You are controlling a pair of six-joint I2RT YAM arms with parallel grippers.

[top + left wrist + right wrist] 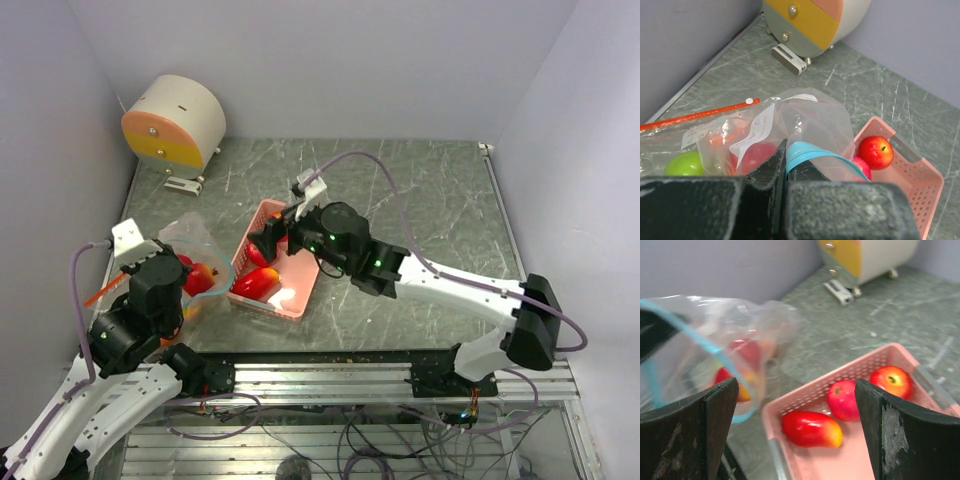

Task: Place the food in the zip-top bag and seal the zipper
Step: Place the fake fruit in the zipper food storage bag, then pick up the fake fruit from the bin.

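My right gripper lowers its open fingers, tipped down, around the red apple by the basket's far handle (278,215) (892,382) next, since it lies below, inside the basket's rim.
The clear zip-top bag (807,117) stands at the left, its mouth held up by my left gripper (785,150), which is shut on the teal zipper (812,152). Red fruit (742,352) and a green apple (686,162) show through the plastic. To its right, the pink basket (300,295) holds an elongated red-yellow fruit (811,428) and two red apples (844,400) (891,381). My right gripper (796,390) hovers open over the basket's left end with nothing between its fingers. From above, it (262,240) hides part of the basket.
A round beige-and-orange device (175,120) stands at the back left near the wall. A thin orange strip (700,114) lies along flat clear plastic left of the bag. The metal rail (400,370) runs along the near table edge.
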